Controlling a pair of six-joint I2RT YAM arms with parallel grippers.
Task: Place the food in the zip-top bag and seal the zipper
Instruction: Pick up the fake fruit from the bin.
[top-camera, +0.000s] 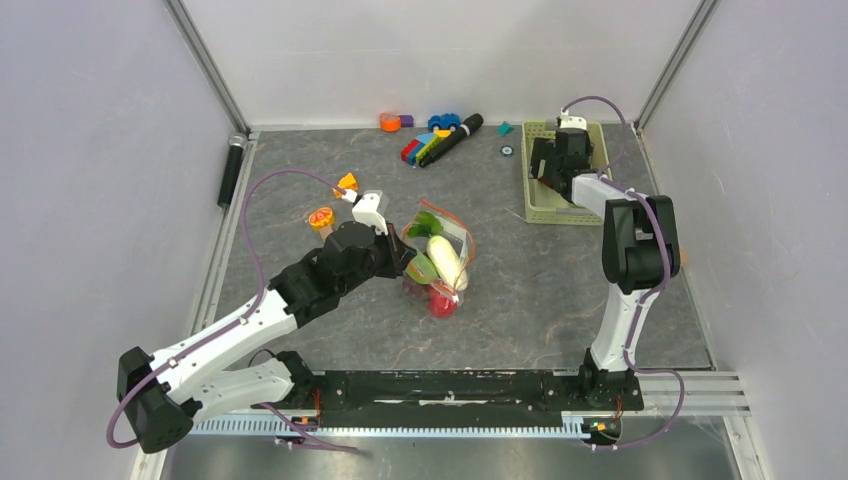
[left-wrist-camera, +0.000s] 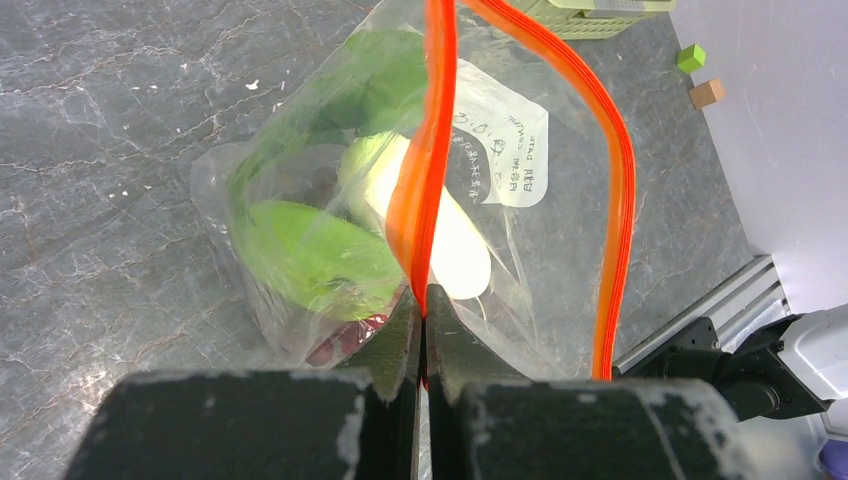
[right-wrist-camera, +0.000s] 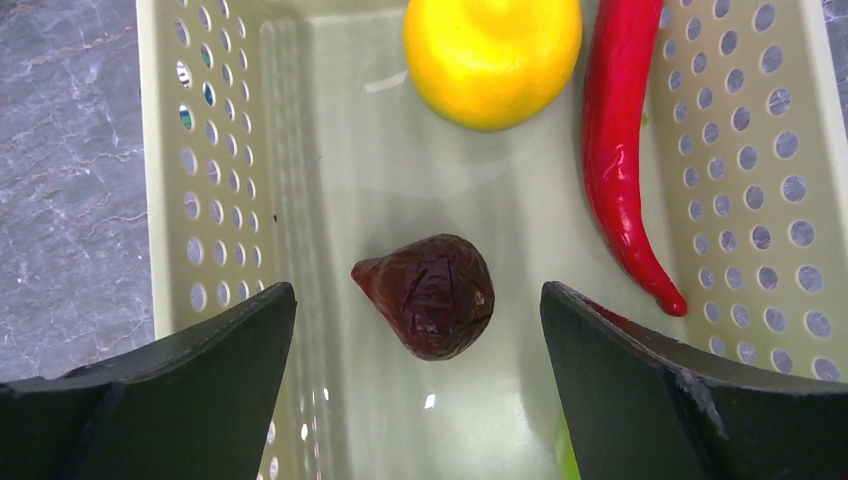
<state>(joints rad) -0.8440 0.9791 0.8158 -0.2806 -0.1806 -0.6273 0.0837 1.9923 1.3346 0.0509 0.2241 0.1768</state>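
I should next lower my right gripper into the basket (right-wrist-camera: 330, 120) to the dark red fig-shaped fruit (right-wrist-camera: 432, 295), then close it across the fruit's body.
The clear zip-top bag (top-camera: 440, 262) lies mid-table with a white radish (top-camera: 446, 260), green fruits (left-wrist-camera: 310, 250) and a red item (top-camera: 441, 304) inside; it also shows in the left wrist view (left-wrist-camera: 560, 230). My left gripper (left-wrist-camera: 424, 300) is shut on the bag's red-orange zipper strip (left-wrist-camera: 432, 150), holding the mouth open. My right gripper (right-wrist-camera: 418, 300) is open above the pale green basket (right-wrist-camera: 330, 120), its fingers either side of a dark red fig-shaped fruit (right-wrist-camera: 432, 295). A yellow fruit (right-wrist-camera: 492, 55) and a red chili (right-wrist-camera: 625, 150) lie further in the basket.
Coloured toy blocks (top-camera: 428, 148), a black microphone (top-camera: 455, 138) and an orange toy (top-camera: 390, 121) lie at the back. An orange-slice toy (top-camera: 321, 217) and a yellow piece (top-camera: 347, 182) sit left of the bag. The basket (top-camera: 540, 205) stands back right.
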